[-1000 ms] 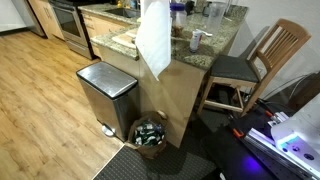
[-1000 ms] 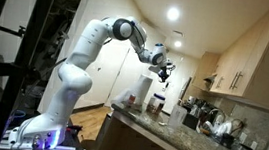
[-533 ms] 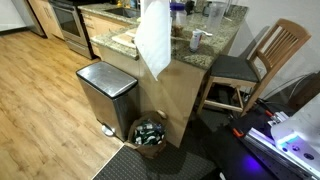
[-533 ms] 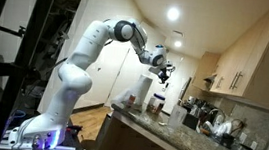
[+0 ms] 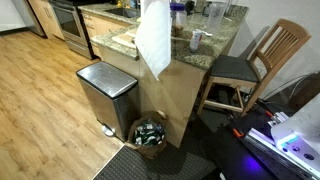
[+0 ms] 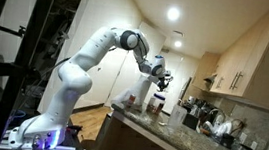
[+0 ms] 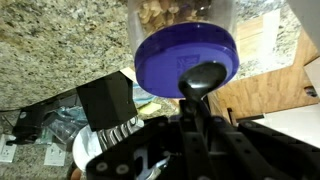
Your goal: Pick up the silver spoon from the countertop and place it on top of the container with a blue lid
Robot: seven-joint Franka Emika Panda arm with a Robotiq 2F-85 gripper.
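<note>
I need to move my gripper down toward the dark blue top of the clear vessel [image 7: 170,52] next and let go of the spoon's handle there, because the spoon's bowl already hangs over that top.
In the wrist view my gripper [image 7: 200,108] is shut on the handle of the dark spoon [image 7: 203,78]. The spoon's bowl hangs over the dark blue top of a clear vessel [image 7: 170,52] holding pale food. I cannot tell whether they touch. The vessel stands on the speckled granite countertop [image 7: 60,50]. In an exterior view the gripper [image 6: 160,81] hangs well above the countertop [image 6: 169,129]. In an exterior view a small pale-topped object [image 5: 197,39] stands on the countertop [image 5: 215,47], too small to tell whether it is the pale-lidded jar.
A steel bin [image 5: 105,90] and a small paper bag [image 5: 150,133] stand in front of the cabinet. A white sheet [image 5: 153,40] hangs over the counter edge. A wooden chair [image 5: 265,55] stands beside it. Bottles and jars [image 6: 199,116] crowd the counter. A black box [image 7: 105,100] lies near the vessel.
The arm has come down, so the gripper with the spoon is lower and closer to the countertop than a second ago.
</note>
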